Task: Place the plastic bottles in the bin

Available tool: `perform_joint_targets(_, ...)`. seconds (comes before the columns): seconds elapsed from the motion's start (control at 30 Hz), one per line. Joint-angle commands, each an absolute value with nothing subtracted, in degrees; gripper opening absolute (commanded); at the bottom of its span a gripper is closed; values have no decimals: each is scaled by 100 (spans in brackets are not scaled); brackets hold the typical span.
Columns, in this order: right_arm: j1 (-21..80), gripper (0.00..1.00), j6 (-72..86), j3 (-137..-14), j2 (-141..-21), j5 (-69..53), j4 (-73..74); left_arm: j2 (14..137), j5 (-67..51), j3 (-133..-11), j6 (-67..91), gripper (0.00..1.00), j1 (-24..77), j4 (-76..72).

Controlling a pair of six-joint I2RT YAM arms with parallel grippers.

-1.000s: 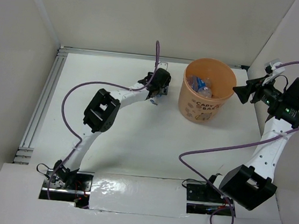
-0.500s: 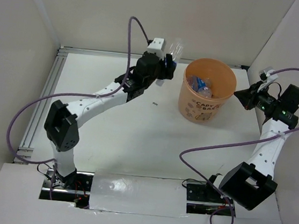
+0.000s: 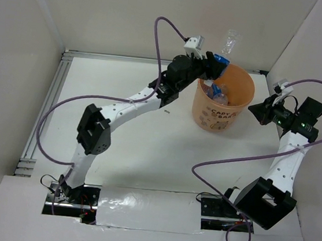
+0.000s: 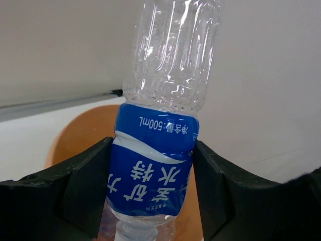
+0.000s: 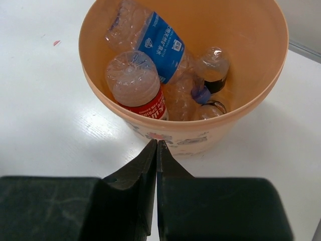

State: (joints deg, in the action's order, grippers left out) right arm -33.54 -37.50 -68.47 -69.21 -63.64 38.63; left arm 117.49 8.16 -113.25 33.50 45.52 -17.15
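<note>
Next, my left gripper moves to the right in the top view, over the bin's open middle, and releases the bottle, because it hangs over the bin's rim.
A clear plastic bottle [image 3: 230,41] with a blue label [image 4: 155,165] sits upside down, cap end down, in my left gripper [image 3: 214,62], whose fingers [image 4: 90,175] press both sides of the label. It hangs over the back left rim of the orange bin [image 3: 223,113], whose inside shows behind it [image 4: 80,135]. In the bin [image 5: 190,133] lie several bottles: a blue-labelled one [image 5: 163,45], a red-labelled one [image 5: 140,95] and a dark one [image 5: 213,70]. My right gripper [image 3: 255,111] is shut and empty, with its tips [image 5: 157,143] just outside the bin's right wall.
A small red speck [image 3: 166,110] lies on the white table left of the bin. An aluminium rail [image 3: 42,113] runs along the table's left edge. White walls close in the back and both sides, the right wall just behind my right arm.
My left arm lifted the blue-labelled bottle from the table's back and carried it right, over the bin's rim. My right gripper's jaws closed and it dropped slightly beside the bin.
</note>
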Motion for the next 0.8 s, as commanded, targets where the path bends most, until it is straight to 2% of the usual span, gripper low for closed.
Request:
perform_joint_targets(0.0, -3410, 9, -3858, -6776, -6715, -6425, 4051, 12363, 589, -12110, 3893, 8, 4623, -2347)
perform_joint_targets(0.2, -3410, 11, -3963, -6531, -6609, -6478, 4113, 13043, 589, -13175, 4192, 18, 4623, -2013)
perform_joint_targets(0.27, -3410, 16, -3964, -6478, -6609, -6478, 4113, 13113, 589, -13096, 4262, 26, 4623, -1960)
perform_joint_targets(0.3, -3410, 21, -3964, -6478, -6609, -6530, 4113, 13113, 537, -12913, 4263, 37, 4623, -1960)
perform_joint_targets(0.37, -3410, 31, -3964, -6478, -6609, -6530, 4113, 13061, 483, -12754, 4315, 46, 4623, -1960)
perform_joint_targets(0.4, -3410, 40, -3964, -6478, -6609, -6530, 4113, 13061, 431, -12692, 4315, 53, 4623, -1908)
perform_joint_targets(0.43, -3410, 43, -3964, -6478, -6609, -6530, 4113, 13061, 370, -12691, 4315, 67, 4623, -1907)
perform_joint_targets(0.5, -3410, 48, -3964, -6478, -6671, -6530, 4113, 13061, 369, -12691, 4315, 73, 4623, -1907)
perform_joint_targets(0.6, -3410, 50, -3964, -6478, -6671, -6530, 4113, 13113, 308, -12840, 4315, 86, 4623, -1854)
perform_joint_targets(0.67, -3410, 51, -3964, -6478, -6671, -6530, 4113, 13113, 308, -12893, 4263, 97, 4623, -1793)
perform_joint_targets(0.77, -3410, 53, -3964, -6425, -6671, -6530, 4113, 13061, 308, -12841, 4263, 100, 4623, -1793)
